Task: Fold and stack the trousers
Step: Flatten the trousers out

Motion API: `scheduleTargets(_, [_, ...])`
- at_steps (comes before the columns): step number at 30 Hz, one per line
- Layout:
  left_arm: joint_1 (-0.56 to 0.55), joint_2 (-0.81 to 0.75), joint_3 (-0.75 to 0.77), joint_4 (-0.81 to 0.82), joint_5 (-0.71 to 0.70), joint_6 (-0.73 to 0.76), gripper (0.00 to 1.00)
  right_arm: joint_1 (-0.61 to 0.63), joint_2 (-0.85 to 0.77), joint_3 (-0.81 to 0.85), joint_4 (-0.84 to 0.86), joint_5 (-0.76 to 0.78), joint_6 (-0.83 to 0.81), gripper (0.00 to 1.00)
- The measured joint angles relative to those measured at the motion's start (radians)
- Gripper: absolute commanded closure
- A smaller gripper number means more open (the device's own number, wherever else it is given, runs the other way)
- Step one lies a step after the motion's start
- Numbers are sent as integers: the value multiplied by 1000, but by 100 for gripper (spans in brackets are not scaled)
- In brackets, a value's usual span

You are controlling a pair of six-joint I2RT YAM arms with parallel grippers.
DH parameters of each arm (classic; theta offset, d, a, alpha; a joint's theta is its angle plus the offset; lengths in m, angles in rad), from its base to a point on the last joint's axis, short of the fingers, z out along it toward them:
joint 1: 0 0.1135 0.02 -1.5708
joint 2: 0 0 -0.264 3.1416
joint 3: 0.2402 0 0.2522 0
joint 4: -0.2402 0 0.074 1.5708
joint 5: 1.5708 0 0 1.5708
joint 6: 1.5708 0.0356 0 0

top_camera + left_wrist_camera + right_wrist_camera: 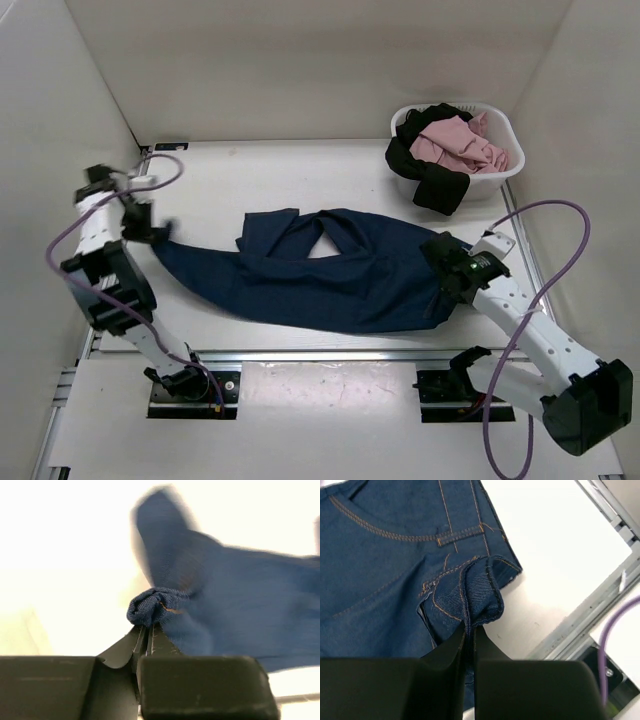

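Observation:
My right gripper goes back and to the right in the top view, over bare table by the metal bar [480, 325] [532, 627], next and releases, because the trousers' waistband corner is bunched.
The dark navy trousers [330, 275] lie stretched across the middle of the table, one leg folded over near the middle. My left gripper [155, 233] is shut on a bunched leg end [150, 607] at the trousers' left tip. My right gripper [440, 262] is shut on the waistband edge [480, 595] at the right end, where orange stitching and a belt loop show. The cloth is pinched between both pairs of jaws.
A white laundry basket [505, 175] stands at the back right, holding a pink garment [460, 143] and a black garment [432, 180] that hangs over its front rim. White walls close in the left, back and right sides. A metal rail [330, 355] runs along the near edge.

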Motion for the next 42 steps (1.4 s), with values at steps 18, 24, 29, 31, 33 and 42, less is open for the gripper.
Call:
scheduleTargets(18, [200, -137, -81, 24, -159, 59, 86, -594, 240, 523, 167, -448, -426, 100])
scheduleTargets(24, [207, -180, -128, 45, -209, 109, 86, -657, -11, 180, 146, -530, -364, 100])
scheduleTargets(29, [248, -230, -337, 14, -249, 164, 86, -747, -196, -69, 19, -551, -230, 100])
scheduleTargets(31, [267, -238, -394, 10, -267, 185, 86, -756, -259, -88, -20, -525, -170, 100])
scheduleTargets(33, [282, -249, -444, 13, -281, 200, 86, -760, -306, -89, -36, -492, -116, 100])
scheduleTargets(42, [330, -292, -596, 72, -312, 235, 86, -760, -260, -129, -47, -417, 7, 100])
